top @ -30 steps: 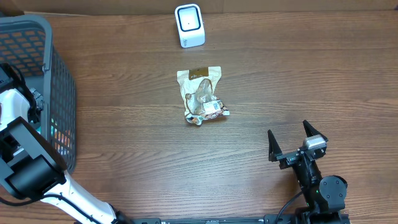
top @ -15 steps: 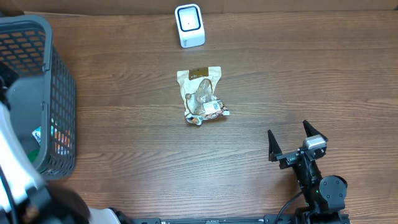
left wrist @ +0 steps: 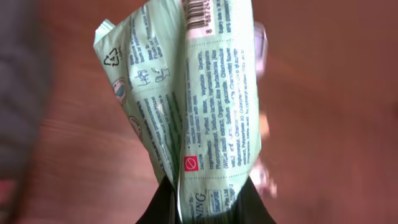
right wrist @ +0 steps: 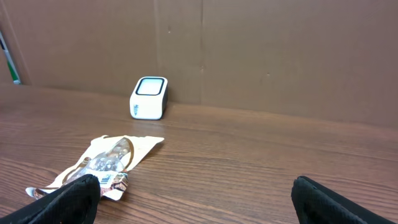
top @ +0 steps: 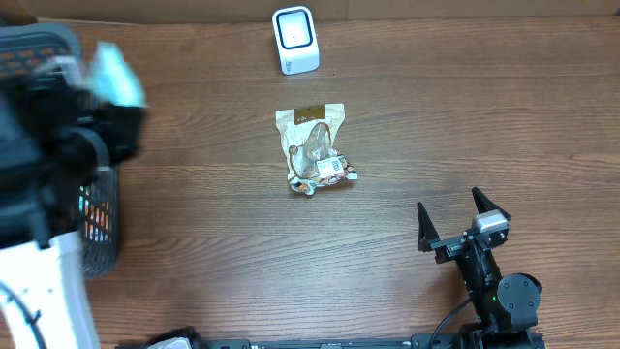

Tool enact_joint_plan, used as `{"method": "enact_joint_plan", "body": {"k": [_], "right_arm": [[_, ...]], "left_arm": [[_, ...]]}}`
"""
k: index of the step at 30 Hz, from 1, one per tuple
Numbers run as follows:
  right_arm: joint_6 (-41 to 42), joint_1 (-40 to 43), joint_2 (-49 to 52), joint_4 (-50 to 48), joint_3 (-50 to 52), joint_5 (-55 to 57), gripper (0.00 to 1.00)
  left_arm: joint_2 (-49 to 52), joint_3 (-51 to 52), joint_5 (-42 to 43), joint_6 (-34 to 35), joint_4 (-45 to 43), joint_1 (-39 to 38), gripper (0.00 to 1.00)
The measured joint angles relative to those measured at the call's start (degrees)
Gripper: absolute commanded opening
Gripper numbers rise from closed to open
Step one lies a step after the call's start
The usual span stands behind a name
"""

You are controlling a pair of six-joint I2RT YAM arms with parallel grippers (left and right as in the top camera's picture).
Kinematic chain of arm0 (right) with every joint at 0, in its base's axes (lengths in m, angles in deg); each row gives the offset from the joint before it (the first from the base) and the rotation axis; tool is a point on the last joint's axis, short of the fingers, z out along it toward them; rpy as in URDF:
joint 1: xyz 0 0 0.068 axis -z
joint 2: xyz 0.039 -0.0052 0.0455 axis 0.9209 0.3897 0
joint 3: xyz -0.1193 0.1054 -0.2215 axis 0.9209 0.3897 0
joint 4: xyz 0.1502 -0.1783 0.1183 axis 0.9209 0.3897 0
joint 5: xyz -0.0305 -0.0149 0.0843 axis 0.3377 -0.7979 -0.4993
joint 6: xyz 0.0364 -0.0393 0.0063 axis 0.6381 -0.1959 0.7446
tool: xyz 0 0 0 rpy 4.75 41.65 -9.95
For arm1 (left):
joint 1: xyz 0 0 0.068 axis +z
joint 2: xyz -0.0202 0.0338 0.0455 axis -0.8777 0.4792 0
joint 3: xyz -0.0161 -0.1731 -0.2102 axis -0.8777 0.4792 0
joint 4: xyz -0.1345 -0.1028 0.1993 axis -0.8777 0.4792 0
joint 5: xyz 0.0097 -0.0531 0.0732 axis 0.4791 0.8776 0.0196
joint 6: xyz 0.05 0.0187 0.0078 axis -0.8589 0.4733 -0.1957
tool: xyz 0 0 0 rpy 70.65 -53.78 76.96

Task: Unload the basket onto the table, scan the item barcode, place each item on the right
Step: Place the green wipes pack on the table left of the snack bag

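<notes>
My left gripper will first swing from the basket toward the tan snack pouch, to put the packet down on the empty table beside it.
A pale green printed packet [left wrist: 211, 106] fills the left wrist view, its barcode [left wrist: 200, 11] at the top edge. My left gripper [left wrist: 205, 208] is shut on the packet's lower end. From overhead the same packet [top: 116, 73] shows as a blur held above the table's left side, beside the basket. The white scanner [top: 294, 39] stands at the back centre and also shows in the right wrist view [right wrist: 149, 96]. At the front right my right gripper [top: 455, 218] rests open, nothing between its fingers.
A grey mesh basket [top: 97, 223] stands at the left edge, partly hidden by my left arm. A tan snack pouch [top: 315, 145] lies mid-table in front of the scanner. A cardboard wall [right wrist: 261, 50] closes off the back.
My left arm has risen out of the basket, carrying the green packet up and to the right. The right arm has not moved.
</notes>
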Motion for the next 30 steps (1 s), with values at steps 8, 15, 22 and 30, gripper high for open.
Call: {"method": "enact_joint_plan", "body": {"k": [8,15,22,30], "right_arm": [[0.0,0.0,0.0,0.0,0.0,0.0,1.0],[-0.02,0.0,0.0,0.02,0.0,0.0,1.0],[-0.02,-0.02,0.0,0.02,0.0,0.0,1.0],[-0.02,0.0,0.0,0.02,0.0,-0.02,1.0]], "left_arm": [[7.28,12.09,-9.9,1.05,-1.01,-21.07,0.04],[17.86,23.23,-17.46,5.49,-9.33,-29.27,0.05],[26.73,25.81,-19.67,7.28,-14.05,-32.17,0.36],[26.91,19.82,-19.69,7.93,-7.37,-32.54,0.74]]}}
